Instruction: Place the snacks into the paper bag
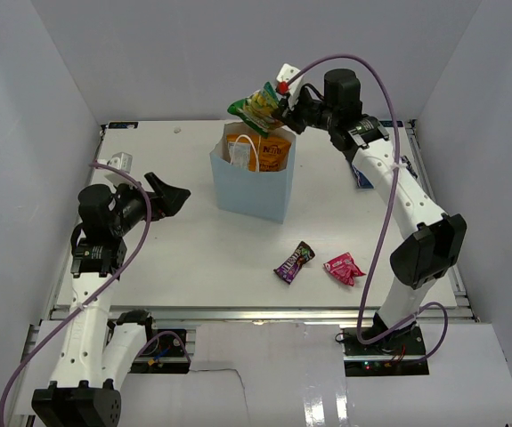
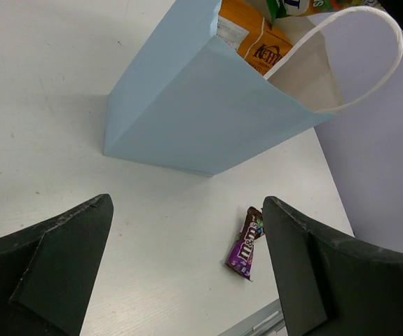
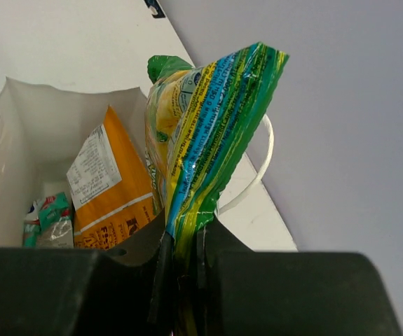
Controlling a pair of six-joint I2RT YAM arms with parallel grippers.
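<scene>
My right gripper holds the green-yellow packet and should next bring it down into the bag's open top behind the orange chip [image 1: 269,135] [image 3: 132,127] bag, before it opens.
The pale blue paper bag [image 1: 254,185] stands upright at the table's middle back. The orange chip bag [image 1: 272,153] stands inside it, and in the right wrist view a teal-red packet [image 3: 49,217] lies at its bottom beside the orange bag [image 3: 110,192]. My right gripper [image 1: 283,110] is shut on the green-yellow packet [image 1: 257,106] and holds it over the bag's open top; its jaws [image 3: 180,255] pinch the packet's [image 3: 205,126] right-hand end. My left gripper [image 1: 175,197] is open and empty, left of the bag. The purple packet [image 1: 293,261] and pink-red packet [image 1: 344,268] lie on the table in front.
In the left wrist view the bag [image 2: 194,112] with its white loop handle [image 2: 390,63] fills the top, and the purple packet [image 2: 247,243] lies near the right finger. A blue item [image 1: 361,181] shows partly behind the right arm near the table's right edge. Walls enclose the table.
</scene>
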